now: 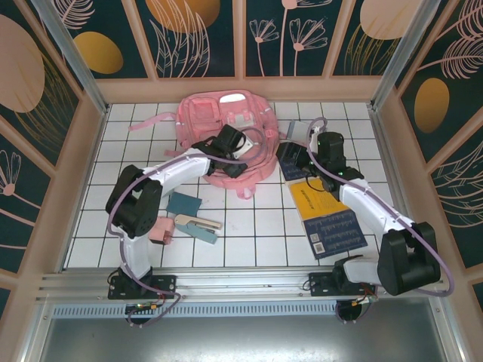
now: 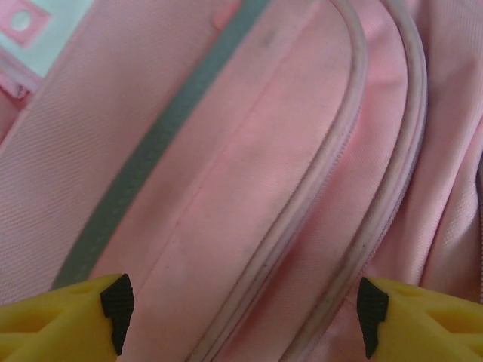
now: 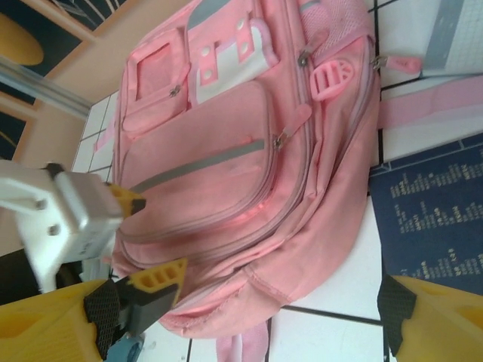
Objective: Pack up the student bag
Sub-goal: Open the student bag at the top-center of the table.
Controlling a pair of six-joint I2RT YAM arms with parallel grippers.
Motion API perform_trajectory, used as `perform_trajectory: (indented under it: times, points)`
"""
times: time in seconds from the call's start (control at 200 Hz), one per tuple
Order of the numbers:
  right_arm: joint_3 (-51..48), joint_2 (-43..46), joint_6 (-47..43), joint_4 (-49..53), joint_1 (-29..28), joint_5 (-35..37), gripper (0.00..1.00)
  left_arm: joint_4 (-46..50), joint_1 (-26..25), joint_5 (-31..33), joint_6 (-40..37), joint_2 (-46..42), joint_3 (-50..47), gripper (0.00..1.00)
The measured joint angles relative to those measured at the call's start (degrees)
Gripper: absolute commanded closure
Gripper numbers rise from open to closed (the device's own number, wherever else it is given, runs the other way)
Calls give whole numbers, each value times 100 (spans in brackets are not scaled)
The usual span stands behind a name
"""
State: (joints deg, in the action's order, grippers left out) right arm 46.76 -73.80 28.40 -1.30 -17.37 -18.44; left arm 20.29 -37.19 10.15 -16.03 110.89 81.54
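The front pocket's piped rim is below my left gripper's open fingers, so next my left gripper needs to lower them astride it and close.
The pink student bag [image 1: 219,113] lies flat at the back middle of the table, front pockets up. My left gripper [image 1: 235,162] hovers over its near end, open. In the left wrist view its yellow fingers [image 2: 83,317] stand wide apart over the bag's pink fabric [image 2: 249,151] and two zip lines, with nothing between them. My right gripper [image 1: 302,160] is just right of the bag, open and empty. The right wrist view faces the bag [image 3: 226,128] side-on, with the left gripper [image 3: 143,241] straddling its zip edge.
A dark blue book [image 1: 290,158] [image 3: 434,219] lies beside the bag's right side. A yellow book [image 1: 309,197] and another blue book [image 1: 336,230] lie nearer, on the right. A teal case [image 1: 183,204], a pink item [image 1: 161,230] and a beige and teal stapler [image 1: 198,225] lie front left.
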Motion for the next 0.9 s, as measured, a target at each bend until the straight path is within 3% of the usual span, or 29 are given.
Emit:
perform_trajectory:
  times: [0.445,0.535,0.666,0.716,0.901]
  points:
    - [-350,4,2,-192,0,-286,11,-118,0,1019,-579,758,442,24]
    - [-350,7,4,-199,0,-284,15,-125,0,1093,-551,909,636,43]
    - [-350,55,0,-195,0,-249,18,79,44,898,-348,1169,992,87]
    - [-350,107,0,-192,0,-214,19,289,79,737,-262,1279,1196,99]
    - [-350,339,4,-192,0,61,24,693,328,39,205,1266,1513,100]
